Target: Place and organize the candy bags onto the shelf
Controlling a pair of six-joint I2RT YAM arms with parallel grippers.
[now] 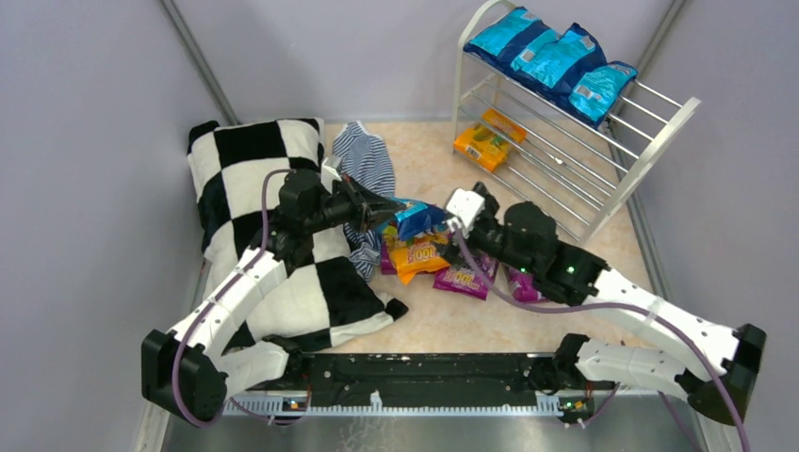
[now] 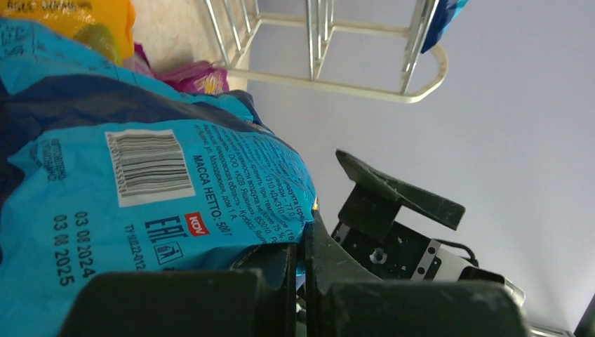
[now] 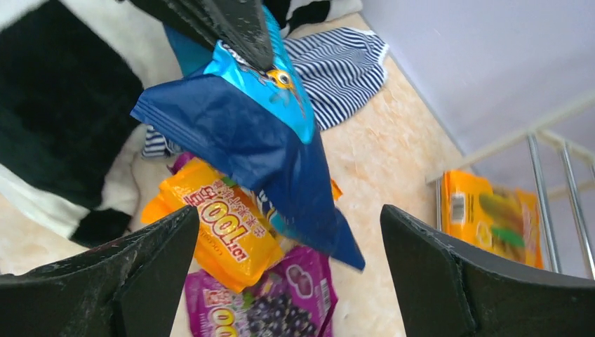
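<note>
My right gripper has its fingers spread and will next move them to the left in the top view around the blue bag's loose end point(image 1: 430, 222) point(image 3: 316, 217), because that end hangs there.
My left gripper point(image 1: 386, 209) is shut on a blue candy bag point(image 1: 415, 218) and holds it by one edge above the pile; the bag fills the left wrist view point(image 2: 140, 182) and hangs in the right wrist view point(image 3: 259, 133). My right gripper point(image 1: 450, 226) is open and empty, right beside the hanging bag, jaws spread wide point(image 3: 288, 281). Below lie an orange bag point(image 3: 224, 225) and a purple bag point(image 3: 281, 302). The white shelf point(image 1: 650, 141) stands at the back right with three blue bags point(image 1: 556, 58) on top and orange bags point(image 1: 488, 139) on its lowest tier.
A black-and-white checkered pillow point(image 1: 264, 217) lies on the left under my left arm. A blue-and-white striped cloth point(image 1: 367, 160) lies behind the pile. Grey walls close in both sides. More purple bags point(image 1: 523, 282) lie under my right arm.
</note>
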